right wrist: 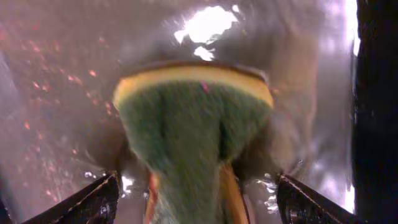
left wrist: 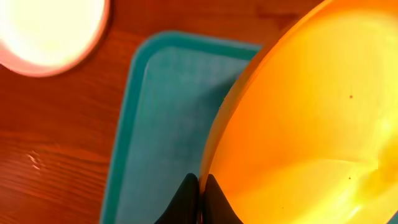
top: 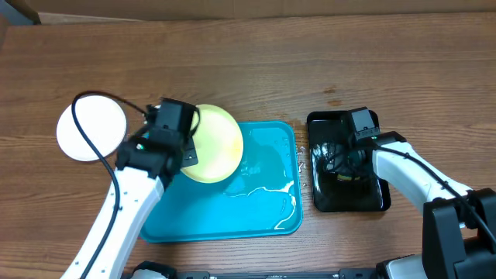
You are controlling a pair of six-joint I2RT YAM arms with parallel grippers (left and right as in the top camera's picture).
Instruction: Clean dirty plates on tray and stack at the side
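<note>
The yellow-green plate [top: 215, 143] should go down onto the white plate [top: 91, 126] below. My left gripper will move to its left in the overhead view, lower it there and let it go.
A pale yellow-green plate [top: 215, 143] is held tilted over the upper-left part of the turquoise tray [top: 263, 209], with my left gripper [top: 188, 149] shut on its rim. In the left wrist view the black fingertips [left wrist: 186, 198] pinch the plate's edge [left wrist: 311, 124] above the tray [left wrist: 168, 124]. A white plate [top: 91, 126] lies on the table to the left, and the left wrist view also catches that white plate [left wrist: 50, 28]. My right gripper [top: 341, 167] is down in the black tray [top: 372, 198]. It stands open [right wrist: 198, 205] around a green and yellow sponge [right wrist: 193, 130], with gaps on both sides.
Water streaks shine on the turquoise tray's floor [top: 267, 188]. The black tray [right wrist: 56, 93] is wet and glossy. A cable [top: 85, 136] loops from the left arm over the white plate. Bare wooden table lies behind both trays.
</note>
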